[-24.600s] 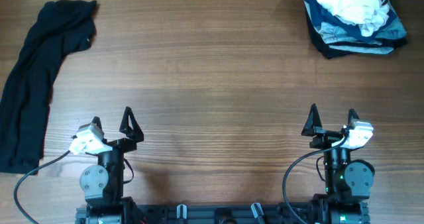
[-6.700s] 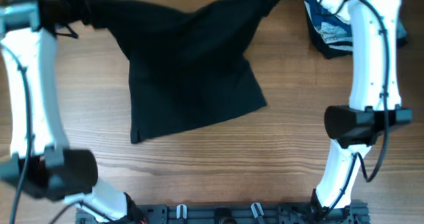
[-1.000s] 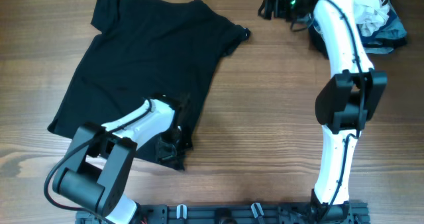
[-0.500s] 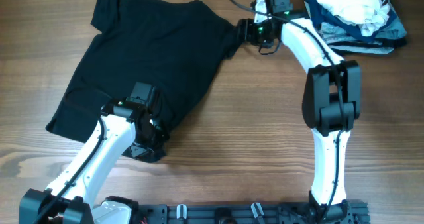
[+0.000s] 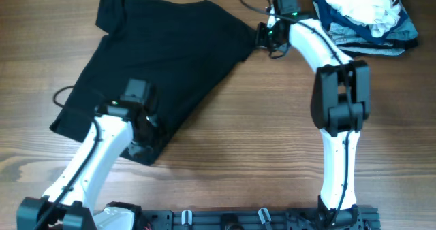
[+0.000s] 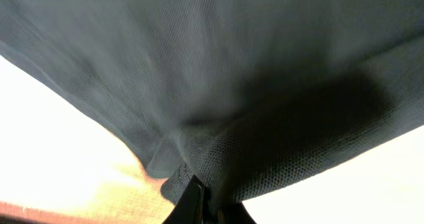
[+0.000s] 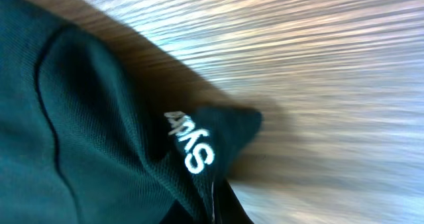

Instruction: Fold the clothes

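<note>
The hem goes up with my left gripper next and swings to the left in the overhead view. Then it comes down for release on the near tabletop, since the shirt [image 5: 157, 53] slants.
A black shirt [image 5: 157, 53] lies spread on the wooden table [image 5: 259, 135], collar end at the far edge. My left gripper [image 5: 145, 129] is shut on the shirt's near hem corner, and in the left wrist view the cloth [image 6: 212, 65] fills the frame above the pinching gripper [image 6: 207, 207]. Over by the right sleeve, my right gripper [image 5: 261, 37] is shut on the sleeve's edge. The right wrist view shows that sleeve [image 7: 79, 131] with white lettering [image 7: 189, 141] just above the shut gripper [image 7: 215, 207].
A pile of other clothes [image 5: 364, 19], white on top of blue and grey, sits at the far right corner. Bare wood [image 7: 318, 65] lies to the right of the sleeve.
My right gripper came down to the sleeve and shut on it. My left gripper has drawn the near hem corner to the left, so the lower edge folds in.
</note>
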Tool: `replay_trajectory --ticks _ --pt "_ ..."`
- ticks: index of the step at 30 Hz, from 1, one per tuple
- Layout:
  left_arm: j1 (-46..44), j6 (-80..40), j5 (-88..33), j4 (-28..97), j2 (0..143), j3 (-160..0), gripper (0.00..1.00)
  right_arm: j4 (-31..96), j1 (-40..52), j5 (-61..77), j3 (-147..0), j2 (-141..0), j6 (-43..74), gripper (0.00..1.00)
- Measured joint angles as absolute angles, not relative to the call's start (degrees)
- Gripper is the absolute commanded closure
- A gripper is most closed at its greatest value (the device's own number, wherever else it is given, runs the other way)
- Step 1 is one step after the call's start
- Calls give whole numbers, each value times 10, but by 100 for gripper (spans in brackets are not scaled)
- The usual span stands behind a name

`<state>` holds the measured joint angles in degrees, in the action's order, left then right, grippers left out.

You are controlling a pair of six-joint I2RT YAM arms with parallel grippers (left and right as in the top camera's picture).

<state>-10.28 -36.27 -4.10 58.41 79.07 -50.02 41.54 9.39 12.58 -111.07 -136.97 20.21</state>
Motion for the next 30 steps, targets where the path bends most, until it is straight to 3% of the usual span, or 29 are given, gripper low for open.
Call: replay_trajectory --ticks 9,17,26,30 --pt "16 -233 23 585 790 -831 96 433 39 102 -1151 -1030 120 96" --pt "45 -134 61 621 787 -1114 96 526 26 87 -1149 -921 66 96" --pt "45 -64 93 559 788 -1168 96 451 26 74 -1149 -850 42 96" --pt "52 -48 94 479 821 -1173 96 338 26 74 -1148 -893 42 96"
